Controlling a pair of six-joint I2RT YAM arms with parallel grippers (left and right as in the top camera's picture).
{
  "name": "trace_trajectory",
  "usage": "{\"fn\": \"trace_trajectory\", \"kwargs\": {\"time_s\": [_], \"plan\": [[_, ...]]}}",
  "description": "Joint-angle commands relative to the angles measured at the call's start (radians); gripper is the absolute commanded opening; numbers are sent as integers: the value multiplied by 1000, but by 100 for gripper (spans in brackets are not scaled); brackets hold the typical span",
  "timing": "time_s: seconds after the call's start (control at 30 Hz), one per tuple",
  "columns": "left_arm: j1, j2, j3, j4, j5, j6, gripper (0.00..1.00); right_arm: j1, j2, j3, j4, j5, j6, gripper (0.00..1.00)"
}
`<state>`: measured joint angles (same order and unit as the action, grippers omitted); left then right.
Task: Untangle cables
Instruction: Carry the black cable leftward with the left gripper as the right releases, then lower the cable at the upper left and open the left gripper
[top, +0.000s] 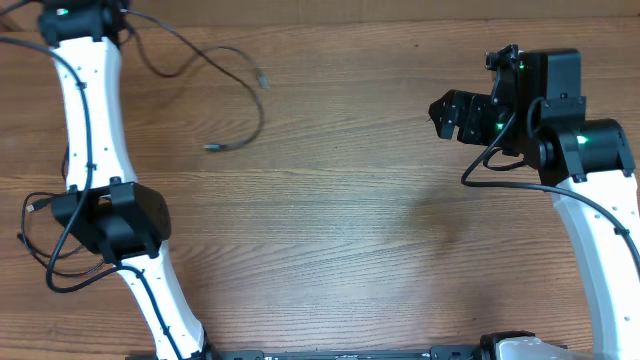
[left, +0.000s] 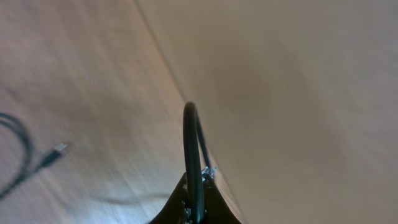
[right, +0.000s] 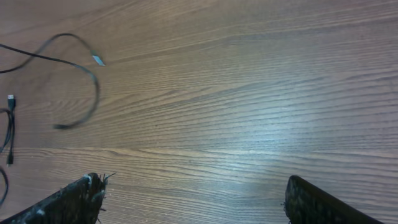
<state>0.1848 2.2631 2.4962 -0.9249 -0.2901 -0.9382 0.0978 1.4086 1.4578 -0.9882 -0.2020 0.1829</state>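
Note:
My left gripper is going to move down and back toward the held cable's curled end (top: 235, 144) next and open, because that end is clear of the looped second cable (top: 36, 250).
A thin black cable (top: 259, 118) trails from the top-left corner over the table and curls round to a small plug (top: 214, 147). My left gripper (left: 198, 190) is shut on this cable (left: 190, 134), which arches up out of the jaws. A second black cable (top: 33, 255) lies looped beside the left arm, its plug (top: 40, 205) pointing up; its plug end (left: 58, 149) also shows in the left wrist view. My right gripper (top: 447, 113) hovers open at the far right, well away from both cables. Between its fingers (right: 68, 202) lies only bare wood, and the curled cable (right: 93, 93) sits far off.
The white left arm (top: 95, 120) runs up the left side, its dark joint (top: 115, 220) over part of the second cable. The right arm (top: 600, 230) stands along the right edge. The wooden table (top: 340, 220) stretches between them.

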Motion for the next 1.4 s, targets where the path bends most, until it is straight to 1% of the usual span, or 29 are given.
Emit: {"fn": "trace_trajectory", "kwargs": {"time_s": [0.0,0.1,0.17,0.27,0.3,0.33,0.37,0.4,0.43,0.53,0.57,0.63,0.8,0.87,0.93,0.97,1.0,1.1,1.13,1.17,1.2,1.27,1.37], "plan": [[-7,-8,18,-51,-85,14,4,-3,8,14,10,-2,0,91],[-12,-8,18,-105,-80,15,4,-3,8,14,10,-3,0,91],[-21,-8,16,-171,-57,17,4,-3,8,14,10,-3,0,91],[-34,-8,-3,-251,-5,53,4,-3,8,14,10,-2,0,91],[-37,-8,-15,-284,22,64,11,-3,8,14,9,-2,0,91],[-40,-8,-19,-307,40,64,22,-3,8,14,9,-2,0,91],[-42,-8,-23,-334,60,64,35,-3,8,14,9,-2,0,91],[-43,-8,-23,-352,73,65,44,-3,8,14,9,-2,0,91],[-46,-8,-23,-389,102,78,68,-3,8,14,9,-2,0,91],[-48,-8,-23,-417,109,102,98,-3,8,14,8,-2,0,91],[-48,-8,-23,-426,117,106,100,-3,8,14,8,-4,0,91],[-48,-8,-23,-442,157,118,100,-3,8,14,6,-5,0,91],[-51,-8,-23,-452,350,258,100,-3,8,14,6,-5,0,91],[-58,-8,-23,-468,407,296,100,-3,8,14,5,-5,0,92],[-75,-8,-23,-501,475,395,100,-3,8,14,-2,-5,0,95],[-90,-8,-23,-521,513,472,100,-3,8,14,-6,-5,0,96],[-113,-8,-23,-545,528,546,96,-3,8,14,-8,-5,0,99],[-162,-8,-23,-587,522,633,84,-3,8,14,-7,-5,0,100],[-177,-8,-23,-600,514,646,82,-3,8,14,-8,-5,0,100],[-192,-8,-23,-615,497,654,88,-3,8,14,-10,-5,0,100],[-212,-8,-23,-635,458,654,100,-3,8,14,-14,-4,0,100],[-238,-8,-23,-661,423,654,100,-3,8,14,-18,-4,0,100],[-264,-8,-23,-679,413,654,100,-3,8,14,-25,-4,0,100]]}}
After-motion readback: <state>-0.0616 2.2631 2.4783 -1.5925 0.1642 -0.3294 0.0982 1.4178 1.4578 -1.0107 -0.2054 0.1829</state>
